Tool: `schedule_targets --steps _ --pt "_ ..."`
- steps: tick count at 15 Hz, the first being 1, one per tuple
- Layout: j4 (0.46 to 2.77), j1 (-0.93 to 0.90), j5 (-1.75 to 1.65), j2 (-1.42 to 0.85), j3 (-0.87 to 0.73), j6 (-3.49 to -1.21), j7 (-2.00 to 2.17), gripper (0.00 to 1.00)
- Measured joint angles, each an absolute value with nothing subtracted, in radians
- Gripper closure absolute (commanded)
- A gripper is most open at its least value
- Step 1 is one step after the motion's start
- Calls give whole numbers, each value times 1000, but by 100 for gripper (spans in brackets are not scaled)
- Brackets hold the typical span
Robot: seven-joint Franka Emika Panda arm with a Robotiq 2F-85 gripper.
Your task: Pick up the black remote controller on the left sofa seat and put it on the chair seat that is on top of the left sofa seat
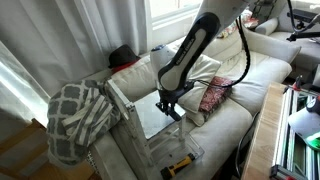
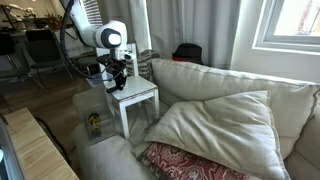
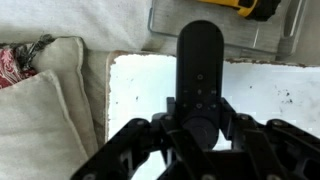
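Observation:
The remote should go down the short way onto the white chair seat next, and then my gripper will open.
My gripper (image 3: 198, 112) is shut on the black remote controller (image 3: 200, 62), a slim dark oblong that sticks out ahead of the jaws in the wrist view. It is held just over the chair seat (image 3: 140, 90), a flat pale white panel. In both exterior views the gripper (image 1: 168, 103) (image 2: 119, 78) hangs right above the chair seat (image 1: 145, 115) (image 2: 140, 92), which stands on the cream sofa seat (image 1: 235, 105). The remote shows as a dark oblong in the exterior views.
A yellow-and-black tool (image 1: 180, 164) (image 3: 250, 8) lies beside the chair. A red patterned pillow (image 1: 216, 95) (image 2: 190, 162) rests on the sofa. A grey-and-white patterned blanket (image 1: 80, 115) hangs over the sofa's end. A large cream cushion (image 2: 220, 125) lies nearby.

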State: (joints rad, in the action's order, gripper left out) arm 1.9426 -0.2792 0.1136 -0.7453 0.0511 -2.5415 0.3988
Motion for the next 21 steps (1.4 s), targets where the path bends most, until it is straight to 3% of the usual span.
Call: schedule_targets --steps 2,3,4,6,9,14,21 --pt "1909 -280 113 -778 47 -2553 398 82" --pt "1894 -279 113 -793 44 -2560 398 68" --pt "1880 -279 113 -807 40 -2565 398 32" --pt "1857 -279 113 -823 35 -2567 398 25" --pt "1853 -277 113 -821 36 -2584 398 3" --pt "1945 -278 113 -715 47 -2603 386 0" --pt "2245 -275 114 -359 82 -2605 382 0"
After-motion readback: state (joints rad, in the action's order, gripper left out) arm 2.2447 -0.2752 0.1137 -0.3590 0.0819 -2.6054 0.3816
